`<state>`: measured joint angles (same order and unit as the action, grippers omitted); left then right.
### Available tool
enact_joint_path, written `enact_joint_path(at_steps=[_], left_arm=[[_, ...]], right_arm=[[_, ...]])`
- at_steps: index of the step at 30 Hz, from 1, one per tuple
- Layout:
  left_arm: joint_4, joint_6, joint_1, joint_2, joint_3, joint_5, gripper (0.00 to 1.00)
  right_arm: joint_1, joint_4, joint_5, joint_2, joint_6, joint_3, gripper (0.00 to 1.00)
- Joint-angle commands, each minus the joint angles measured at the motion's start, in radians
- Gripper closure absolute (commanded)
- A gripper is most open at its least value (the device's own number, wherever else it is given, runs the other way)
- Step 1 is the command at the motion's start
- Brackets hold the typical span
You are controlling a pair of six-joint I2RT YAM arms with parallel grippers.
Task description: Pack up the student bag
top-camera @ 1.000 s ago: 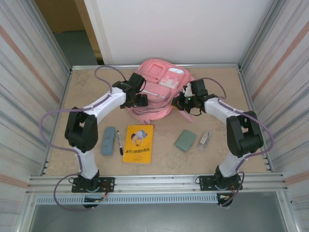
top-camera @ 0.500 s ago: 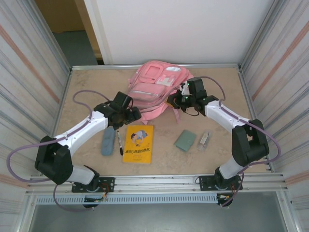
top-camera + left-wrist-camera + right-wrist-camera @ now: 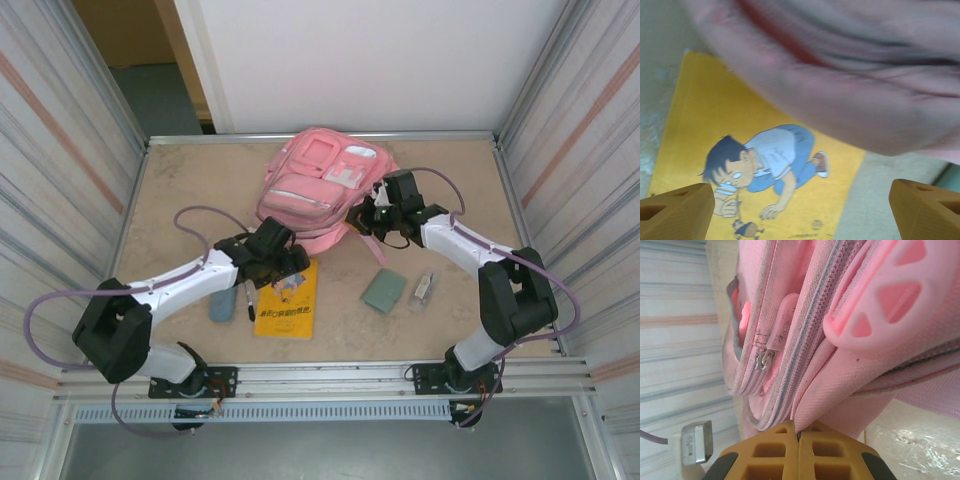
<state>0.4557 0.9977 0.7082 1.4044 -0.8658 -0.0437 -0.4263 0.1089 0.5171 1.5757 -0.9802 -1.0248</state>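
Observation:
I will pull the pink bag's fold back toward the grey-green pouch's far edge [image 3: 389, 273] with my right gripper and let go of it, because the bag's near side hangs over the yellow book [image 3: 286, 300].
The pink student bag [image 3: 315, 185] lies at the back middle of the table, front pockets up. My right gripper [image 3: 377, 216] sits at the bag's right near corner. In the right wrist view, the right gripper [image 3: 799, 434] is shut on a fold of the student bag's [image 3: 805, 340] pink fabric beside a zipper. My left gripper [image 3: 287, 262] hovers open over the top of a yellow book [image 3: 286, 300], just in front of the bag. The left wrist view shows the left gripper [image 3: 800, 215] with nothing between its wide-apart fingertips [image 3: 675, 212], the cartoon-boy book [image 3: 715, 115] below and the blurred bag [image 3: 865, 85] above.
A blue-grey pencil case [image 3: 222, 298] and a black marker [image 3: 248, 298] lie left of the book, partly under my left arm. A grey-green pouch [image 3: 384, 290] and a small clear item [image 3: 423, 290] lie to the right. Striped walls enclose the table on both sides.
My left arm has swung away from the bag's left side toward the near edge, ending over the book. The right gripper stays shut on the bag, which shifted slightly.

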Motion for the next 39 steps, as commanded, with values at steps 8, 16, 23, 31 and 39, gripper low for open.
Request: enact_joint_path(at_steps=[8, 16, 23, 31, 39], left_arm=[[-0.176, 0.044, -0.063, -0.005, 0.027, -0.055, 0.17], [-0.288, 0.060, -0.058, 0.134, -0.029, -0.151, 0.04], [-0.289, 0.087, -0.067, 0.073, -0.023, -0.200, 0.03], [-0.256, 0.194, -0.170, 0.061, 0.024, -0.036, 0.07], [-0.303, 0.145, -0.246, 0.187, -0.075, 0.084, 0.23]], right_arm=[[-0.011, -0.009, 0.038, -0.087, 0.048, 0.073, 0.98], [-0.024, -0.046, 0.061, -0.141, -0.003, 0.180, 0.97], [-0.033, -0.068, 0.016, -0.156, -0.008, 0.283, 0.95], [-0.032, -0.067, 0.030, -0.095, 0.028, 0.257, 0.94], [-0.046, -0.070, 0.072, -0.045, 0.035, 0.217, 0.94]])
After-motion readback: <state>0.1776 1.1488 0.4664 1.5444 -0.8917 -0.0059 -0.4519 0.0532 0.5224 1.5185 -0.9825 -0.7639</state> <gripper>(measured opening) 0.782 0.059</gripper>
